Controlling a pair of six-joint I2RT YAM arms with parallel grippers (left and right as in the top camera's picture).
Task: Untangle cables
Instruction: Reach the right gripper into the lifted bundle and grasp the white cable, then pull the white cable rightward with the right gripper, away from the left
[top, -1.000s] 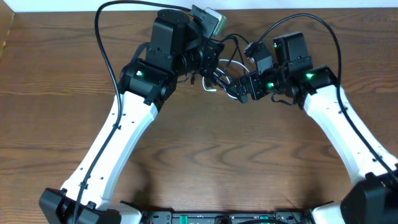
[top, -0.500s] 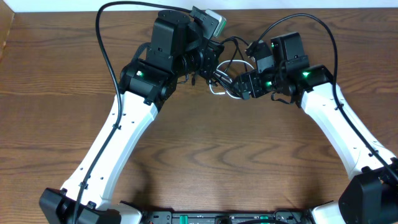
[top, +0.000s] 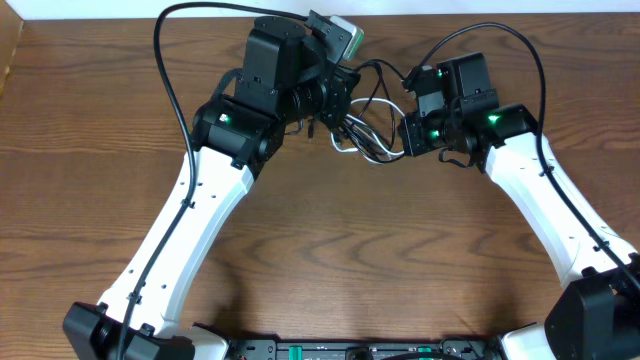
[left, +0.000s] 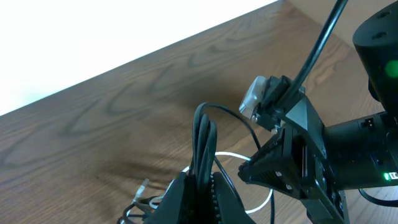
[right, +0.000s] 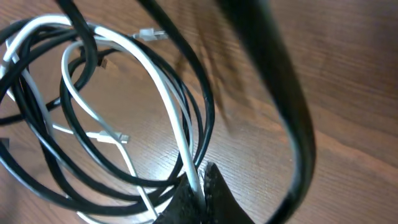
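The white cable (left: 233, 157) has bare wood to its right in the overhead view, so I will pull my right gripper away from the black loops and release it there.
The cables hang in a tangle (top: 367, 143) above the table between my two grippers, near the back edge. My left gripper (top: 343, 113) is shut on several loops of the black cable (left: 204, 140), which rise straight out of its jaws (left: 202, 196). The white cable (left: 233, 157) curves behind them. A small plug (left: 142, 186) hangs to the left. My right gripper (top: 404, 136) is shut on the white cable (right: 166, 93), pinched at its fingertips (right: 200, 190). Loops of black cable (right: 206, 109) ring the white one, and a white plug (right: 149, 34) lies beyond.
The wooden table (top: 330, 250) ends close behind the arms at a pale back wall (left: 93, 43). Thick black arm cables (top: 165, 70) arc above both wrists (right: 292, 124). The right arm's body (left: 311, 162) sits close to the right of my left gripper.
The right gripper has closed from wide open onto the white cable and shifted slightly right, drawing the tangle out. The left gripper has kept its hold and place.
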